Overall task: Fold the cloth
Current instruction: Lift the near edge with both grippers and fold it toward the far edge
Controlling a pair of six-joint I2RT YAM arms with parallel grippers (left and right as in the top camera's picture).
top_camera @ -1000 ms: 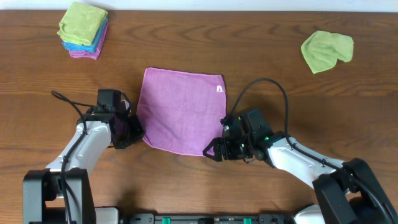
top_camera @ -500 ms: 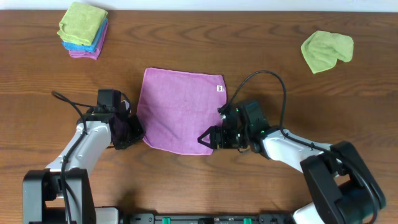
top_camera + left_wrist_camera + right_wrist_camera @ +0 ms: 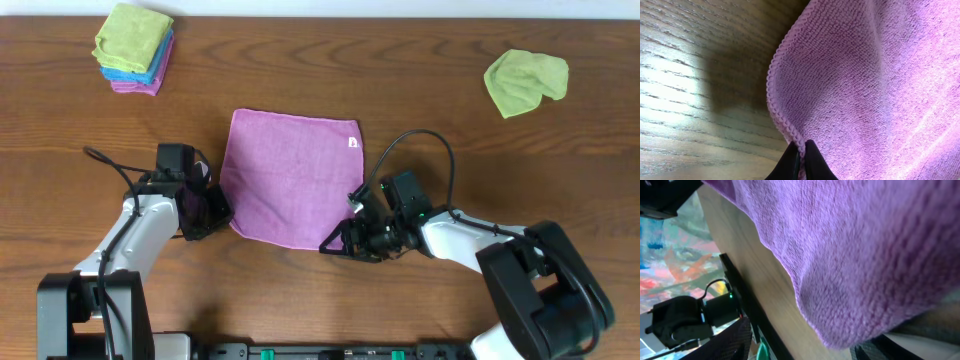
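The cloth lies flat and the cloth's far corner nearest the stack (image 3: 240, 115) is outward of my left gripper, so I should carry the pinched hem there and release.
The purple cloth (image 3: 292, 175) lies flat on the wooden table, with a small white tag at its far right corner. My left gripper (image 3: 215, 210) is at the cloth's near left corner. In the left wrist view its fingers (image 3: 801, 161) are shut on the cloth's hem (image 3: 785, 125). My right gripper (image 3: 335, 243) is at the near right corner. In the right wrist view its fingers (image 3: 810, 347) stand wide apart, with the cloth's corner (image 3: 840, 325) hanging between them and the cloth filling the upper view.
A stack of folded green, blue and pink cloths (image 3: 134, 45) sits at the far left. A crumpled green cloth (image 3: 525, 82) lies at the far right. The table's front edge with its black rail (image 3: 740, 305) shows close below the right gripper.
My right gripper moved a little left at the cloth's near right corner and began to close. My left gripper and the cloth have stayed put.
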